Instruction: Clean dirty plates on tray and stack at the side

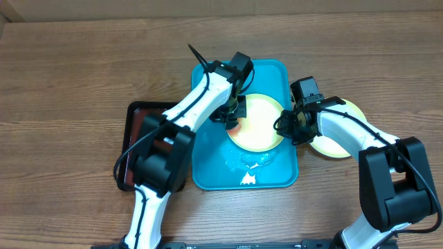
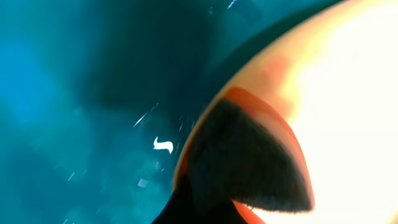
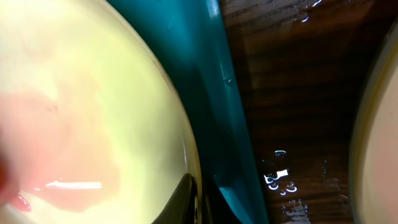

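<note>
My left gripper will lift the scrubber across the turquoise rim in between and lower to release, since the red-brown tray lies to its left in the overhead view.
A yellow-green rimmed plate (image 1: 259, 123) lies on the turquoise tray (image 1: 208, 166). My left gripper (image 1: 234, 117) is shut on an orange-and-black scrubber (image 2: 249, 162), which presses on the plate's left edge. My right gripper (image 1: 287, 126) is shut on the plate's right rim; one finger (image 3: 186, 196) lies over the rim. A red reflection of the scrubber (image 3: 56, 155) shows on the plate. A second yellow-green plate (image 1: 340, 144) lies on the table to the right of the tray, partly under my right arm. The light-blue rimmed plate is out of view.
A dark red-brown tray (image 1: 135, 135) with a black rim sits left of the turquoise tray, partly under my left arm. Water and a white glint of light (image 1: 247, 180) lie on the tray's front part. Drops of water (image 3: 280, 177) lie on the wooden table.
</note>
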Controlling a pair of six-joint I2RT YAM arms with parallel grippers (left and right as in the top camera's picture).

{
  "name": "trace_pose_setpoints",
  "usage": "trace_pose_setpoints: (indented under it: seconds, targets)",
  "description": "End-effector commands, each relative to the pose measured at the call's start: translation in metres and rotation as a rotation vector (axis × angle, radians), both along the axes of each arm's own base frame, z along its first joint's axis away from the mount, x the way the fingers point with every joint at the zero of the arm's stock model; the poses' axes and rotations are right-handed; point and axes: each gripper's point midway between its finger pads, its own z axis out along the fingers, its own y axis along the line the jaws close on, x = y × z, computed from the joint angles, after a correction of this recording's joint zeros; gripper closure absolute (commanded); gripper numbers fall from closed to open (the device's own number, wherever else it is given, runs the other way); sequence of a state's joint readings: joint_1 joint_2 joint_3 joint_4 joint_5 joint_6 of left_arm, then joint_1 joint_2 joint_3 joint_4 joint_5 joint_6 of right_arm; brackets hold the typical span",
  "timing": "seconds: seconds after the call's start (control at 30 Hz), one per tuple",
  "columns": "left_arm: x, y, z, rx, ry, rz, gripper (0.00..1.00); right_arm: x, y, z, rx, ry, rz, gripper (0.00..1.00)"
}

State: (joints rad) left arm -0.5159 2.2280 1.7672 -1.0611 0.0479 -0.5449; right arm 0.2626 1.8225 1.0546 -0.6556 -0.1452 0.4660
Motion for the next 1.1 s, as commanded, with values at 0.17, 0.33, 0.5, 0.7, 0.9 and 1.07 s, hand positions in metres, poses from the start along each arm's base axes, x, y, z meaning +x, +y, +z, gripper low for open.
trace_pose_setpoints:
  seconds: [0.17,0.33,0.5,0.7,0.9,1.07]
  targets:
    - [-0.001,0.029,0.177,-0.129,-0.353,-0.003,0.96,-0.022,-0.015,-0.027,-0.098,0.077,0.053,0.96]
    - [-0.021,0.106,0.212,0.046,-0.402,0.115,0.96,-0.022,-0.015,-0.027,-0.097,0.077,0.053,0.96]
    - [-0.044,0.162,0.171,0.161,-0.228,0.212,0.96,-0.024,-0.015,-0.027,-0.099,0.083,0.053,0.96]
    - [-0.055,0.184,0.076,0.14,-0.116,0.228,0.96,-0.025,-0.016,-0.027,-0.1,0.088,0.053,0.96]
    - [-0.055,0.187,0.036,0.128,-0.129,0.218,0.92,-0.025,-0.015,-0.027,-0.1,0.088,0.053,0.96]
    - [-0.054,0.181,0.043,0.087,-0.117,0.186,0.61,-0.025,-0.016,-0.025,-0.101,0.092,0.054,0.96]
